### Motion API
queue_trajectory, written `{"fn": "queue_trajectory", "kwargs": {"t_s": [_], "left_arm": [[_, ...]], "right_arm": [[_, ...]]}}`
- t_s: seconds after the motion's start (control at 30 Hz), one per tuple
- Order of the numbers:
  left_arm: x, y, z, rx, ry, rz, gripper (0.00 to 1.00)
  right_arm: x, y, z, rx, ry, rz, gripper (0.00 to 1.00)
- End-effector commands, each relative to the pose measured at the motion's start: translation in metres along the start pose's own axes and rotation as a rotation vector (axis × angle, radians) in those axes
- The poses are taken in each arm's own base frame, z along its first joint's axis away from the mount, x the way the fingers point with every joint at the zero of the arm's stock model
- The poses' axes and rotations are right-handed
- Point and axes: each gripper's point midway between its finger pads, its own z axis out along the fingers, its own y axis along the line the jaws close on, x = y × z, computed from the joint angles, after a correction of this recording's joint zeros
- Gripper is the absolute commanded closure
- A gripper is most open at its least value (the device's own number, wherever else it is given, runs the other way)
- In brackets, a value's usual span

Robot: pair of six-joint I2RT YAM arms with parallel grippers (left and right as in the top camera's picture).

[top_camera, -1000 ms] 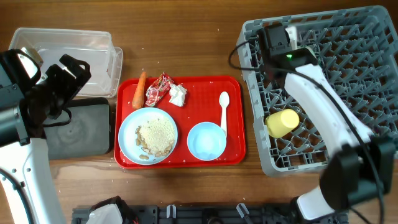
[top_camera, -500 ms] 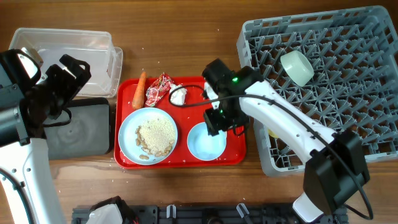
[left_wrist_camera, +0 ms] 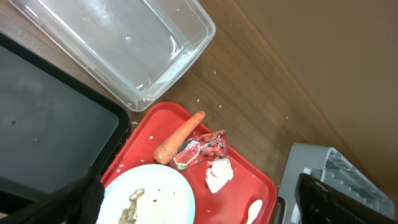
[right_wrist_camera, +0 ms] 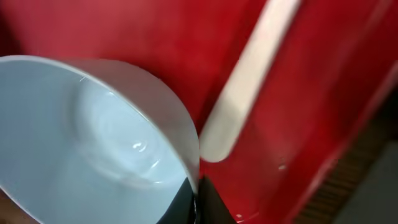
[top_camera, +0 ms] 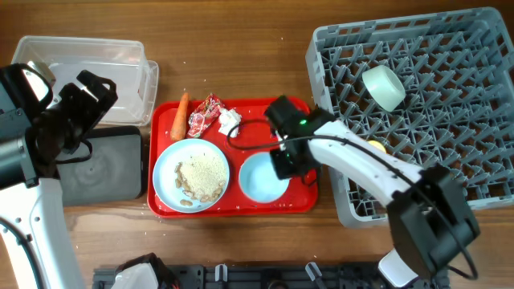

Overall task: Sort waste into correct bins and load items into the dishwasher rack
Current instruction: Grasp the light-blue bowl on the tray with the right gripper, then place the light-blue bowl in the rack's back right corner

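The slots in the rack's far corner are empty. Next, my right gripper will lift the light-blue bowl outward past the second bowl and let it go in that corner.
My right gripper (top_camera: 283, 163) is shut on the right rim of a light-blue bowl (top_camera: 261, 180) on the red serving tray (top_camera: 233, 206). The right wrist view shows its jaws (right_wrist_camera: 195, 188) pinching that bowl's rim (right_wrist_camera: 93, 137), with the white spoon (right_wrist_camera: 249, 87) just beside it. A second light-blue bowl (top_camera: 384, 87) and the yellow cup (top_camera: 375, 147) lie in the grey rack (top_camera: 450, 120). The pale-blue plate (top_camera: 165, 172) holds rice crumbs (top_camera: 201, 172). The carrot (top_camera: 179, 117), wrapper (top_camera: 205, 115) and tissue (top_camera: 230, 120) lie behind it. My left gripper (left_wrist_camera: 205, 208) is open, in the air to the tray's left.
The clear tub (top_camera: 88, 64) stands at the back left with the black tray (top_camera: 104, 164) in front of it, both left of the red tray. The rack fills the right side. My right arm crosses the rack's front left corner.
My right arm left the rack, where a bowl now lies, swung to the red tray and closed on the rim of the other bowl. The left arm has not moved.
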Motion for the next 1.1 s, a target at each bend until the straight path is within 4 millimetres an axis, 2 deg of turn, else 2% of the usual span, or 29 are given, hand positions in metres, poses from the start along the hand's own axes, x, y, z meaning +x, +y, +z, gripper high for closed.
{"fn": "queue_trajectory", "kwargs": {"t_s": [0.0,0.1,0.13,0.17,0.23,0.27,0.33,0.37,0.43,0.47,0.53,0.57,0.67,0.73,0.8,0.9,1.0,1.07], "left_arm": [[-0.003,0.001,-0.002,-0.006,-0.014,-0.003,0.00],[-0.003,0.001,-0.002,-0.006,-0.014,-0.003,0.00],[-0.003,0.001,-0.002,-0.006,-0.015,-0.003,0.00],[-0.003,0.001,-0.002,-0.006,-0.014,-0.003,0.00],[-0.003,0.001,-0.002,-0.006,-0.015,-0.003,0.00],[-0.003,0.001,-0.002,-0.006,-0.015,-0.003,0.00],[-0.003,0.001,-0.002,-0.006,-0.014,-0.003,0.00],[-0.003,0.001,-0.002,-0.006,-0.015,-0.003,0.00],[-0.003,0.001,-0.002,-0.006,-0.014,-0.003,0.00],[-0.003,0.001,-0.002,-0.006,-0.014,-0.003,0.00],[-0.003,0.001,-0.002,-0.006,-0.014,-0.003,0.00],[-0.003,0.001,-0.002,-0.006,-0.014,-0.003,0.00],[-0.003,0.001,-0.002,-0.006,-0.014,-0.003,0.00],[-0.003,0.001,-0.002,-0.006,-0.014,-0.003,0.00],[-0.003,0.001,-0.002,-0.006,-0.014,-0.003,0.00],[-0.003,0.001,-0.002,-0.006,-0.014,-0.003,0.00],[-0.003,0.001,-0.002,-0.006,-0.014,-0.003,0.00],[-0.003,0.001,-0.002,-0.006,-0.014,-0.003,0.00]], "right_arm": [[-0.032,-0.013,-0.051,0.011,-0.192,0.035,0.96],[-0.027,-0.024,-0.056,0.062,-0.191,0.060,0.96],[-0.039,-0.047,-0.082,0.153,-0.305,0.165,0.96],[-0.055,-0.075,-0.128,0.235,-0.460,0.243,0.96],[-0.063,-0.141,-0.212,0.468,-0.707,0.408,0.96],[-0.055,-0.187,-0.266,0.655,-0.875,0.551,0.95],[-0.033,-0.241,-0.330,0.919,-1.017,0.689,0.96],[-0.023,-0.265,-0.349,1.052,-1.006,0.713,0.96],[-0.003,-0.308,-0.363,1.288,-0.885,0.770,0.96],[0.003,-0.325,-0.363,1.387,-0.806,0.792,0.96],[-0.009,-0.345,-0.344,1.459,-0.663,0.727,0.96],[-0.020,-0.350,-0.331,1.469,-0.612,0.684,0.96],[-0.054,-0.369,-0.274,1.523,-0.377,0.514,0.96],[-0.061,-0.375,-0.252,1.564,-0.285,0.473,0.96],[-0.071,-0.372,-0.234,1.556,-0.259,0.430,0.96],[-0.091,-0.354,-0.210,1.471,-0.300,0.330,0.95],[-0.093,-0.342,-0.189,1.441,-0.284,0.262,0.95],[-0.088,-0.340,-0.179,1.442,-0.254,0.239,0.95]]}}
